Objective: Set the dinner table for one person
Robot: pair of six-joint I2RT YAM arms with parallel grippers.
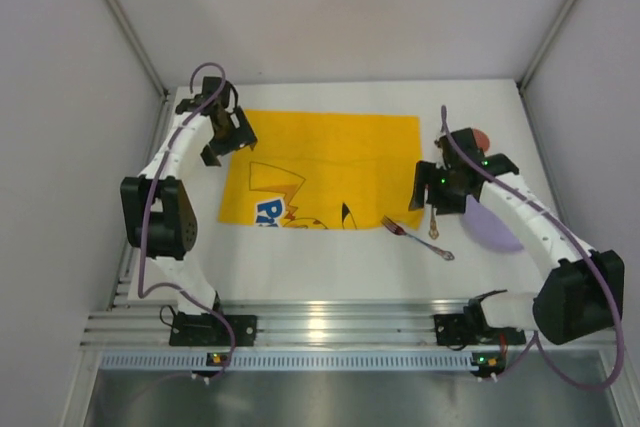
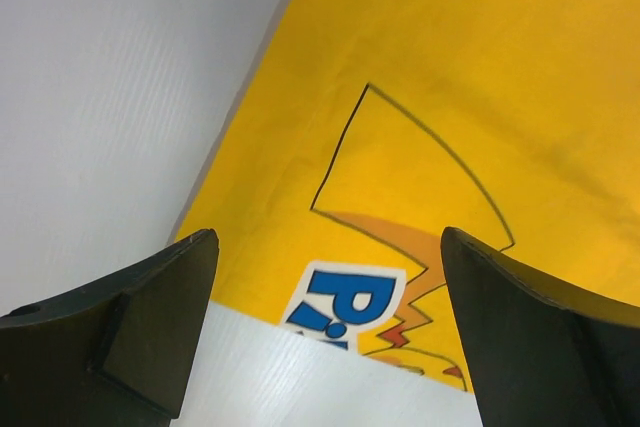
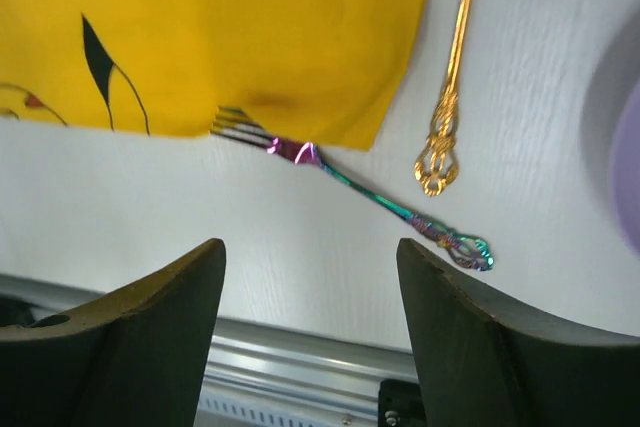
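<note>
The rainbow fork's handle just behind its head (image 1: pixel 409 235) (image 3: pixel 335 173) is the place my right gripper needs to lower onto next, after it moves toward the cloth's near corner.
The white dinner table (image 1: pixel 300 267) carries a yellow cloth (image 1: pixel 330 162) with a cartoon print, lying flat at its middle. A rainbow fork (image 1: pixel 415 237) lies at the cloth's near right corner with its tines on the cloth edge. A gold utensil (image 1: pixel 434 219) lies just right of the cloth. A purple plate (image 1: pixel 492 227) sits further right, partly under my right arm. My left gripper (image 1: pixel 222 137) is open and empty above the cloth's left edge (image 2: pixel 450 67). My right gripper (image 1: pixel 430 187) is open and empty above the fork (image 3: pixel 370 197) and the gold utensil (image 3: pixel 450 97).
A reddish round object (image 1: pixel 480 135) shows behind my right arm at the far right. The ribbed aluminium rail (image 1: pixel 320 325) runs along the near edge, and grey walls enclose the table. The plate's edge (image 3: pixel 625 147) shows at the right in the right wrist view.
</note>
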